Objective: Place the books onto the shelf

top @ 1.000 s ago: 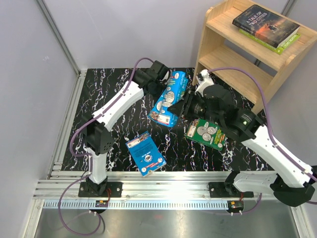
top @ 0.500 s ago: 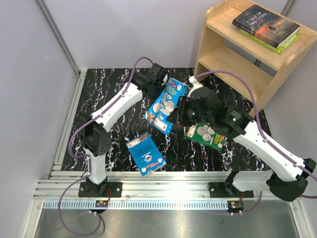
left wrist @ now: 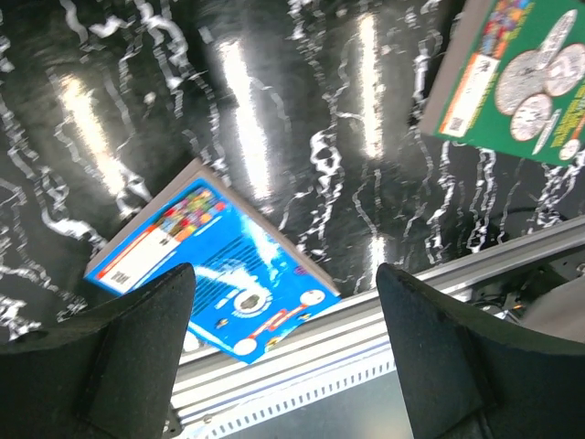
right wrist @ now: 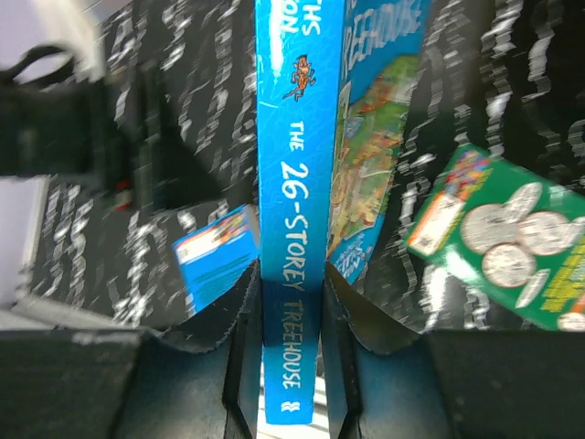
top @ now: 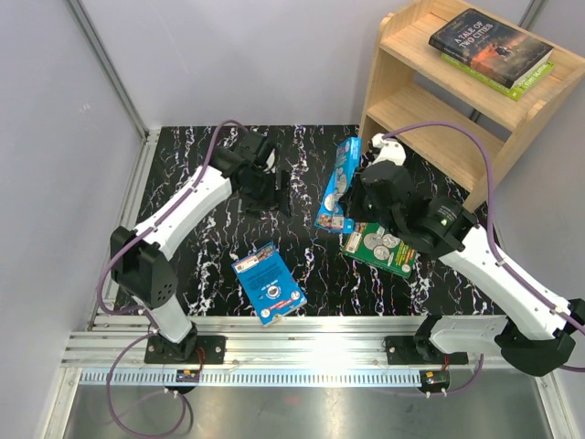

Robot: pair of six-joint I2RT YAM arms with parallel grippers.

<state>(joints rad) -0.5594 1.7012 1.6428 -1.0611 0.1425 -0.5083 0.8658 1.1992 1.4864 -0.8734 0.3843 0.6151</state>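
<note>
Next, my right gripper moves across to the shelf's lower level (top: 468,155) and releases the blue illustrated book there. That lies outward and to the gripper's right in the top view.
My right gripper (top: 350,198) (right wrist: 291,340) is shut on the spine of a blue illustrated book (top: 336,186) (right wrist: 294,210), held on edge above the table. My left gripper (top: 281,193) (left wrist: 285,366) hangs open and empty to the left of it. On the black table lie a blue book (top: 268,283) (left wrist: 212,267) (right wrist: 216,252) near the front edge and a green book with silver coins (top: 379,247) (left wrist: 517,80) (right wrist: 501,241) under my right arm. The wooden shelf (top: 422,108) stands at the back right. A dark book (top: 489,42) on a lime green one (top: 528,80) lies on its top tier.
Grey walls close the left and back sides. An aluminium rail (top: 302,349) (left wrist: 384,315) runs along the near edge of the table, just past the blue book. The shelf's lower tier (top: 439,137) holds nothing that I can see.
My left gripper has let go of the illustrated book and drawn back to the left. My right gripper has kept the book, turned it on edge and carried it right toward the shelf.
</note>
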